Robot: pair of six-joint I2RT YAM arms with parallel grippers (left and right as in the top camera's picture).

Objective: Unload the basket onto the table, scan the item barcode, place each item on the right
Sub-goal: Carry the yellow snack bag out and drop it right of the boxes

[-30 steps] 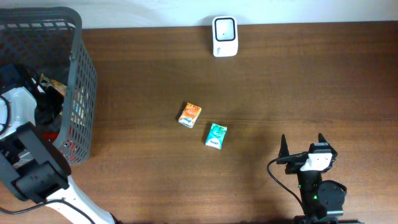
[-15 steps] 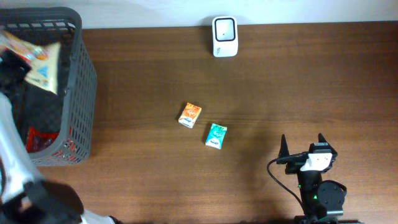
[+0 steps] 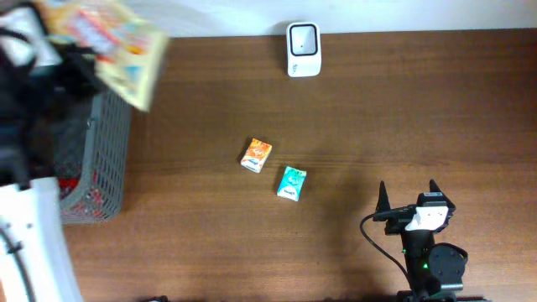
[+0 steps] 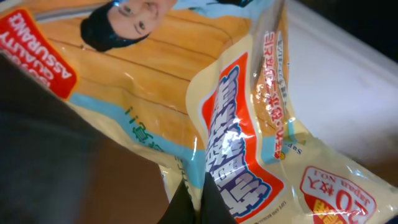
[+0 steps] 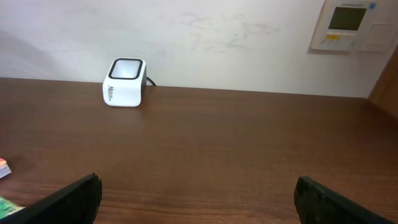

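Observation:
My left gripper carries the bag away from the basket next, then down over the bare table between the scanner and the teal box.
A large yellow snack bag [image 3: 117, 46] with red and blue print hangs above the basket's right rim in the overhead view. My left gripper [image 3: 63, 59] is shut on the bag's edge. In the left wrist view the bag [image 4: 249, 124] fills the frame, pinched between the dark fingers of the left gripper [image 4: 198, 202]. The white barcode scanner [image 3: 303, 49] stands at the table's far edge, well right of the bag; it also shows in the right wrist view as the scanner [image 5: 126, 82]. My right gripper [image 3: 409, 195] rests open at the front right, and that same right gripper [image 5: 198, 190] holds nothing.
A grey mesh basket [image 3: 101, 159] with a red packet in it sits at the left edge. An orange box [image 3: 257, 155] and a teal box [image 3: 291, 183] lie mid-table. A wall panel [image 5: 351, 25] hangs behind the table at the right.
My left arm has risen out of the basket with the snack bag and carried it up and to the right, over the basket's rim. The right arm has not moved.

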